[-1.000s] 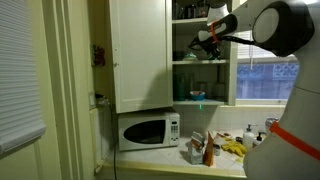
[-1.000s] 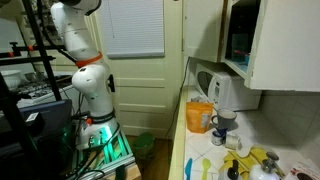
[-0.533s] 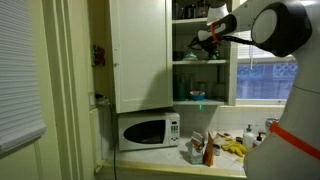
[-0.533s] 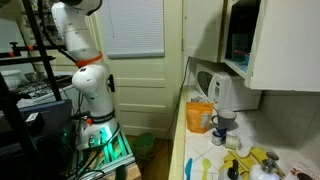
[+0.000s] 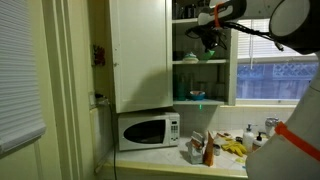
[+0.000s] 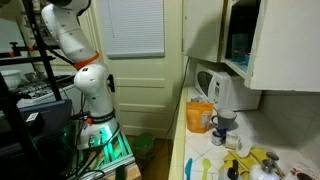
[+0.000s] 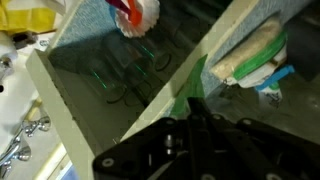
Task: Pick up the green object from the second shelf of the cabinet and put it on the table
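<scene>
I will move my gripper out of the cabinet next and down over the clear tabletop before the microwave [image 5: 167, 157] and release the green object there, because that spot is empty.
In an exterior view my gripper [image 5: 207, 34] reaches into the open white cabinet [image 5: 140, 55], just above the second shelf [image 5: 200, 63]. The wrist view shows the dark fingers [image 7: 193, 112] pressed together at the white shelf board's [image 7: 150, 100] edge. A thin strip of the green object [image 7: 197, 88] sticks out between their tips, so the gripper [image 7: 195, 102] is shut on it. Most of the green object is hidden by the fingers. The table [image 5: 170, 156] lies below the cabinet. In the exterior view from the side the gripper is out of sight above the top of the picture.
A white microwave [image 5: 148, 130] stands on the table under the cabinet, beside bottles [image 5: 208, 150] and yellow items [image 5: 232, 150]. A teal bowl [image 5: 197, 96] sits on the shelf below. A pale sponge pack [image 7: 250, 55] lies close beside the gripper. The cabinet door hangs open.
The jaws have closed on the green object. The arm's upper links have shifted up and to the right, with the gripper still inside the cabinet.
</scene>
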Available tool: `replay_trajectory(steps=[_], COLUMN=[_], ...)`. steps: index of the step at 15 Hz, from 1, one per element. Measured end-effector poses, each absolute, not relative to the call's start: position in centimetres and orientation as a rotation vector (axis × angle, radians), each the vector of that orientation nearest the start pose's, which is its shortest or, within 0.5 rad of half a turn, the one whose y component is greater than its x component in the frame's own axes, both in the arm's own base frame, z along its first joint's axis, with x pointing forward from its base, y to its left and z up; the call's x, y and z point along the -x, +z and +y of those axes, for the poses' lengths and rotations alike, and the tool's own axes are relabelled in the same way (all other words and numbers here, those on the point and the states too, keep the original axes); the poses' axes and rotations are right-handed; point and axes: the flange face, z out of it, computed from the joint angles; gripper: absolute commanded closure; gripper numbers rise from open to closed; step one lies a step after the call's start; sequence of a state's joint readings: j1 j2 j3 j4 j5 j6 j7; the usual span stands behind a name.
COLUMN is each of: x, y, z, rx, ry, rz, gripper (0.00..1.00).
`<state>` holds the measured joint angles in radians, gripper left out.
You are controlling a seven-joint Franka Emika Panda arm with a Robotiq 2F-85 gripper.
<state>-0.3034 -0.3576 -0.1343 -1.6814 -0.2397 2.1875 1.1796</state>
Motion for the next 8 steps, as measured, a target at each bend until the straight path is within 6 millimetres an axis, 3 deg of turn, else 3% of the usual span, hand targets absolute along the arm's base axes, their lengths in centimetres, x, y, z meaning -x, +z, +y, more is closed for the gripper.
replay_trajectory(steps=[4, 6, 8], x=[-36.5, -36.1, -37.2], y=[82.2, 80.6, 77.6], z=[-18.7, -18.7, -19.8], rx=[2.072, 2.127, 2.170], ry=[-1.007, -0.865, -0.722], rz=[1.839, 1.811, 1.796], gripper=[1.00, 1.00, 1.00])
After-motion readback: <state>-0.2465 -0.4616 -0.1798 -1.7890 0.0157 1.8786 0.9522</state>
